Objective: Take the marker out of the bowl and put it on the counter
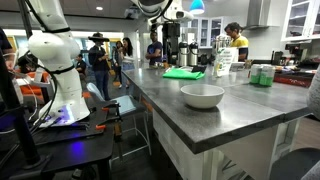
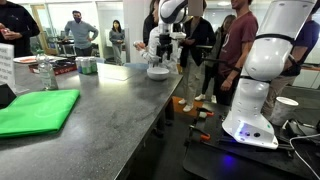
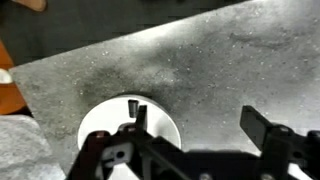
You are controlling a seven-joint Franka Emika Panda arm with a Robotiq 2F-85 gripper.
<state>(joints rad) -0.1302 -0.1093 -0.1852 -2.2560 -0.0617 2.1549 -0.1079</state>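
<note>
The marker [image 3: 132, 104] lies below my gripper and to its left in the wrist view, so I need to shift the open fingers that way and down into the bowl.
The white bowl [image 1: 202, 96] sits on the dark grey counter [image 1: 230, 115] near its end. It also shows in the other exterior view [image 2: 158, 72] and at the lower left of the wrist view [image 3: 105, 125]. A small dark marker [image 3: 132, 104] shows inside the bowl near its far rim. My gripper [image 3: 200, 125] hangs above the counter, open and empty. Its left finger is over the bowl and its right finger is over bare counter. In an exterior view the gripper [image 2: 163, 45] is a short way above the bowl.
A green cloth [image 1: 183, 72] [image 2: 35, 110] lies on the counter. Green containers [image 1: 262, 75] [image 2: 87, 65], a sign [image 1: 224, 62] and dispensers [image 1: 172, 45] stand farther along. The white robot base [image 2: 250, 90] stands on a low black table [image 1: 60, 140]. Several people stand behind.
</note>
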